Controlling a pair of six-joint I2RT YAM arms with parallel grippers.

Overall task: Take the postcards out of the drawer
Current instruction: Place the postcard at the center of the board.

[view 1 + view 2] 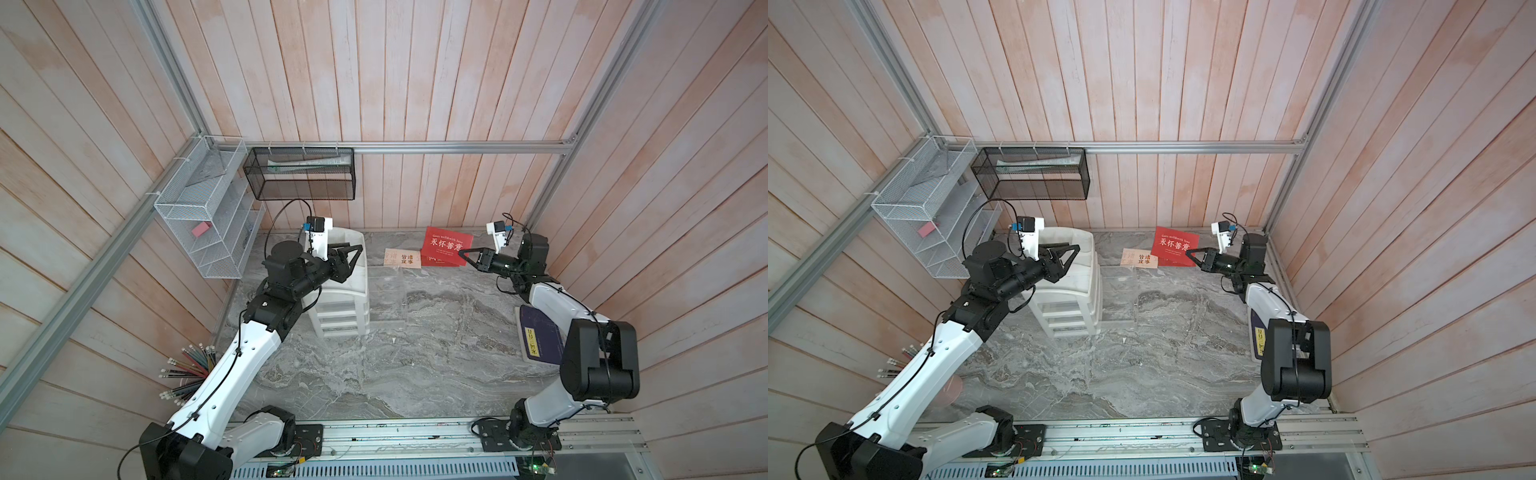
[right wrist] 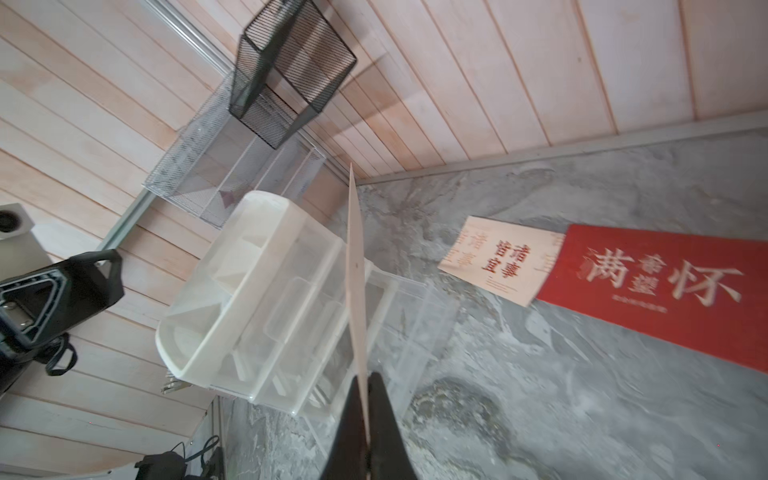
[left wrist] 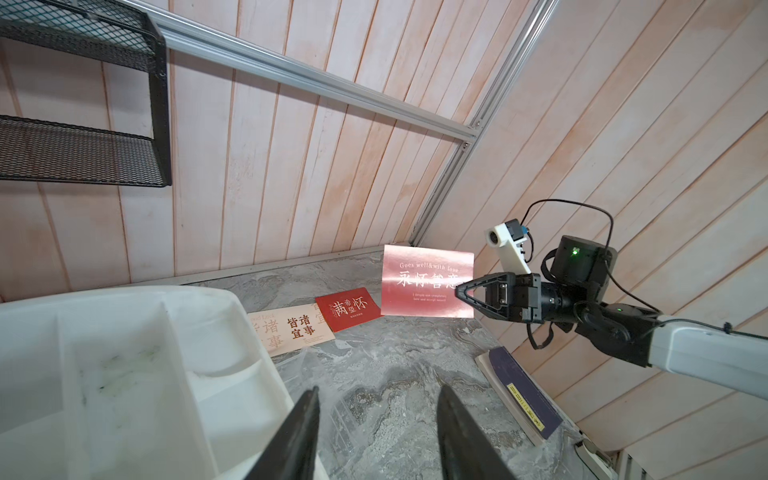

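The right gripper moves down on the near side of the flat red postcard next and releases the held card's edge on the tabletop, because bare marble shows there.
My right gripper (image 2: 365,376) is shut on the edge of a red postcard (image 1: 446,244), holding it upright above the back of the table; the left wrist view shows its face (image 3: 428,280). A beige postcard (image 1: 401,259) and a second red postcard (image 3: 348,313) lie flat on the marble beside each other. The clear drawer (image 2: 415,299) stands pulled out of the white drawer unit (image 1: 340,303), and no cards show in it. My left gripper (image 3: 379,390) hangs open over the unit's top tray (image 1: 1073,257), holding nothing.
A dark navy booklet (image 1: 538,332) with a yellow label lies by the right wall under my right arm. A white wire basket (image 1: 203,224) and a black mesh basket (image 1: 299,174) hang on the back-left walls. Pencils (image 1: 187,374) stand at the front left.
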